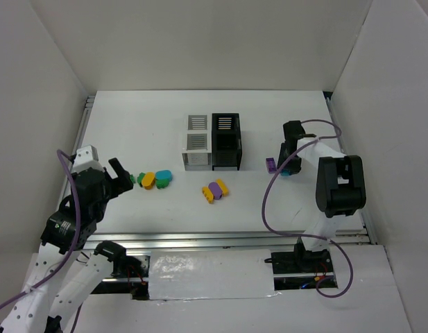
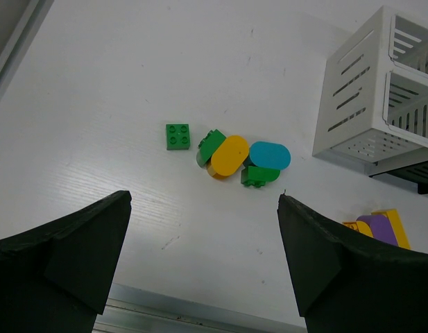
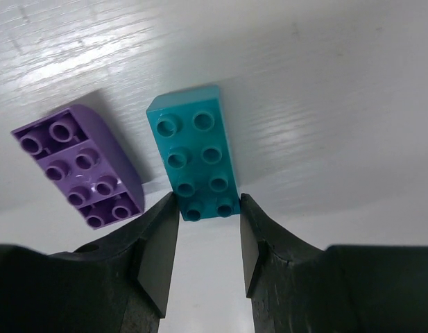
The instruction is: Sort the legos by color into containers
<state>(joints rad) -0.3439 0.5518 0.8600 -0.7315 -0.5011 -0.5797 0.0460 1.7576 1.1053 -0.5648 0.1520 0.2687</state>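
The sides of the near black bin point(image 1: 227, 142) stand tall, so next my right gripper needs to rise and move left in the top view over it to release the teal lego.
My right gripper point(image 3: 208, 202) is shut on the near end of a teal lego point(image 3: 195, 156) that lies flat on the table, one finger against each long side. A purple lego point(image 3: 78, 166) lies just left of it, apart. In the top view this pair, teal point(image 1: 287, 171) and purple point(image 1: 270, 165), sits right of the containers point(image 1: 212, 142), a white and black block of bins. My left gripper point(image 2: 204, 200) stands open above the table, short of a cluster: a green square lego point(image 2: 177, 136), a yellow oval point(image 2: 227, 155), a cyan oval point(image 2: 269, 155) and two more green pieces.
A third group, yellow legos point(image 1: 209, 193) around a purple one point(image 1: 215, 188), lies in front of the bins. The white bin point(image 2: 380, 104) shows at the upper right of the left wrist view. White walls close in the table. A metal rail point(image 1: 200, 241) runs along the near edge.
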